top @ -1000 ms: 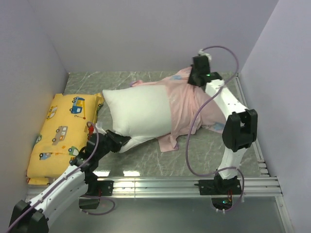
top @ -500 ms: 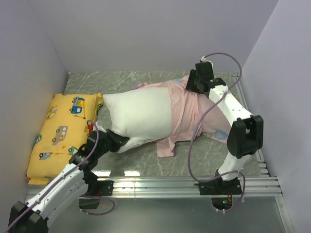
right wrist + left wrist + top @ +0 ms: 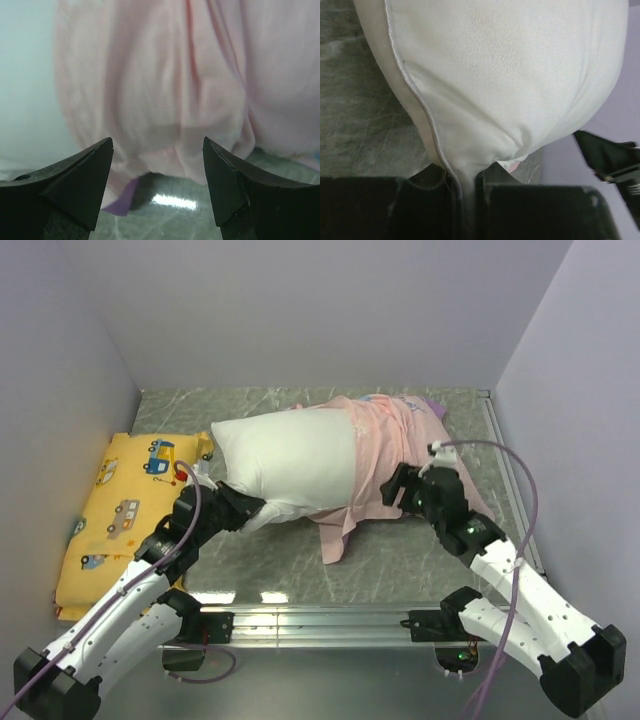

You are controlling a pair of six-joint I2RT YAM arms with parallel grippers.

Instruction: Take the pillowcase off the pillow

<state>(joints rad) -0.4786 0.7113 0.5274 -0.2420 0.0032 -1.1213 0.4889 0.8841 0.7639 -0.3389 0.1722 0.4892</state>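
Next, my left gripper lifts the pinched corner, carries it outward and releases it while still raised at the pillow's bare end [image 3: 226, 448], since the pillowcase [image 3: 385, 455] still covers the rest.
The white pillow [image 3: 285, 460] lies across the middle of the table, its left half bare. The pillowcase [image 3: 385, 455], turned pale pink side out, covers its right half and trails a flap toward the front. My left gripper [image 3: 250, 515] is shut on the pillow's near left corner [image 3: 465, 175], the piped seam pinched between its black fingers. My right gripper [image 3: 395, 490] hangs open just in front of the pillowcase's near edge. In the right wrist view the pink folds [image 3: 165, 90] fill the frame beyond the spread fingertips [image 3: 100, 155], with nothing between them.
A yellow cushion [image 3: 125, 510] printed with vehicles lies along the left wall. Grey walls close in the left, back and right sides. A metal rail [image 3: 330, 620] with the arm bases runs along the front edge. Marble tabletop [image 3: 420, 560] shows in front of the pillowcase.
The right gripper has let go of the pillowcase at the back right, opened, and swung to the front of it. The pillowcase dropped over the pillow. The left gripper kept its hold.
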